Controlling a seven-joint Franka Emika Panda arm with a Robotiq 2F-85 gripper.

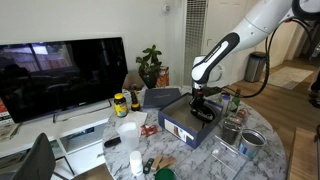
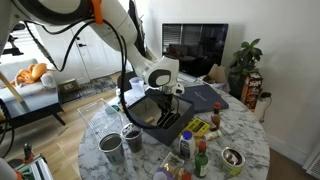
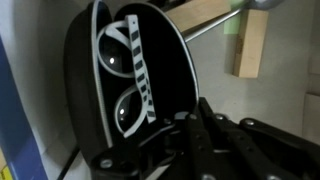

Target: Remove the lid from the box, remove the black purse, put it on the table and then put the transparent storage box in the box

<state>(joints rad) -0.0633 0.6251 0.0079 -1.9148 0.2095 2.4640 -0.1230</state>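
My gripper next carries the black container up, since the box's sides surround it, over and down onto bare marble between box and white cup, releasing it.
The navy box (image 1: 185,127) (image 2: 150,112) stands open on the round marble table. The lid (image 1: 163,97) (image 2: 203,95) lies flat beside it, on the TV side. My gripper (image 1: 203,108) (image 2: 163,100) reaches down into the box. In the wrist view its fingers (image 3: 195,108) are together at the edge of the black container (image 3: 125,80), an open glasses case with white-framed sunglasses inside, on the pale box floor. The box wall (image 3: 12,120) shows blue on the left. A clear container (image 1: 226,150), probably the transparent storage box, sits near the table's edge.
Metal tins (image 1: 252,142) (image 2: 110,146), sauce bottles (image 2: 200,160), a white cup (image 1: 128,133) and a yellow jar (image 1: 120,104) crowd the table around the box. A TV (image 1: 60,75) and a plant (image 1: 152,65) stand behind. Wooden blocks (image 3: 250,45) lie beyond the black container.
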